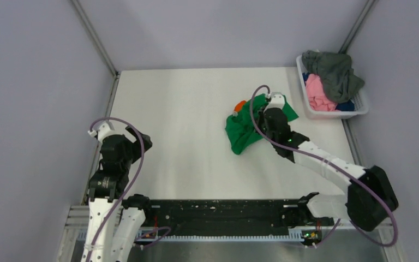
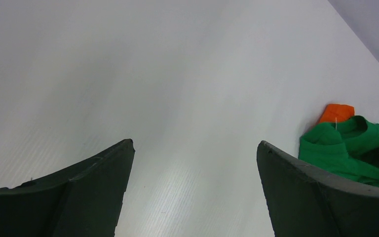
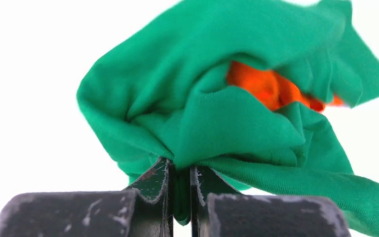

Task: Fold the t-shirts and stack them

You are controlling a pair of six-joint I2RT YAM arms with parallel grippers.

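Note:
The orange t-shirt lies tangled underneath, so my right gripper should next carry the green t-shirt up and outward over the white basket, then lower it there.
A crumpled bright green t-shirt point(image 1: 243, 132) lies right of the table's middle, with a bit of orange t-shirt point(image 1: 240, 105) poking out at its far left edge. My right gripper point(image 1: 269, 115) sits on top of the green cloth. In the right wrist view its jaws are shut on a fold of the green t-shirt point(image 3: 237, 118), and orange cloth point(image 3: 264, 89) shows inside the bundle. My left gripper point(image 2: 195, 153) is open over bare table at the left, holding nothing. Both the green t-shirt point(image 2: 355, 153) and the orange t-shirt point(image 2: 336, 112) appear far off to its right.
A white slatted basket point(image 1: 363, 106) stands at the far right edge, holding a grey garment point(image 1: 335, 71), pink cloth point(image 1: 319, 94) and a bit of blue cloth. Grey walls close the table on three sides. The left arm point(image 1: 112, 164) stays near the left edge.

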